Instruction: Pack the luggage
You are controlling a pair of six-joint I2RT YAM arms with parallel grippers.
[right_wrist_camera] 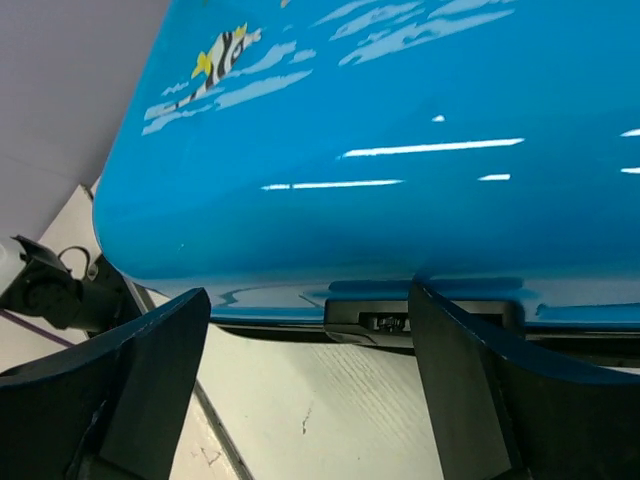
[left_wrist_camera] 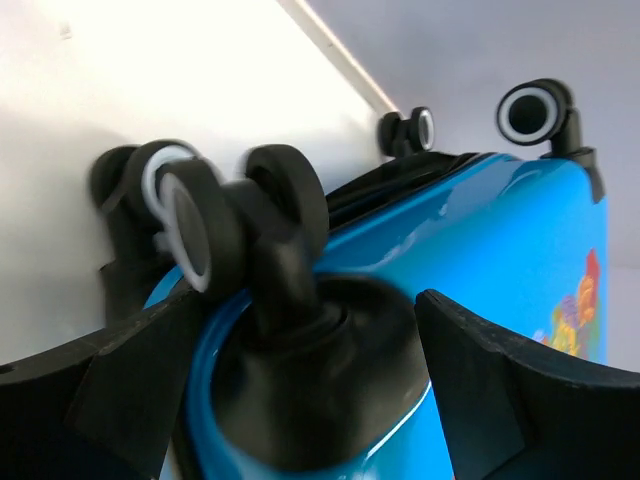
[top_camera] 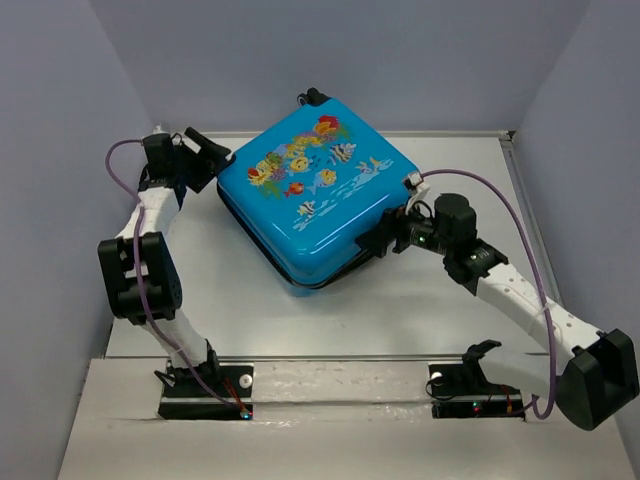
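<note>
The left gripper lowers a little toward the case's corner next, onto the black twin wheel [top_camera: 229, 158], which stands between its open fingers.
The bright-blue luggage [top_camera: 310, 195] with its fish print lies flat on the white table [top_camera: 230, 300], printed side up, with a dark seam along its near edge. My left gripper [top_camera: 213, 160] is open at the case's left corner. In the left wrist view its fingers [left_wrist_camera: 500, 390] stand on either side of a black wheel mount [left_wrist_camera: 300, 380], with the wheel [left_wrist_camera: 200, 230] just above. My right gripper [top_camera: 385, 240] is open at the case's right edge. In the right wrist view the blue shell [right_wrist_camera: 400, 100] fills the top, and a black latch [right_wrist_camera: 400, 320] sits between the open fingers [right_wrist_camera: 480, 400].
Grey walls close in the table on the left, back and right. Two more black wheels [left_wrist_camera: 535, 110] stick out at the case's far corner [top_camera: 313, 97]. Purple cables loop beside both arms. The arm bases [top_camera: 205, 385] sit at the near edge.
</note>
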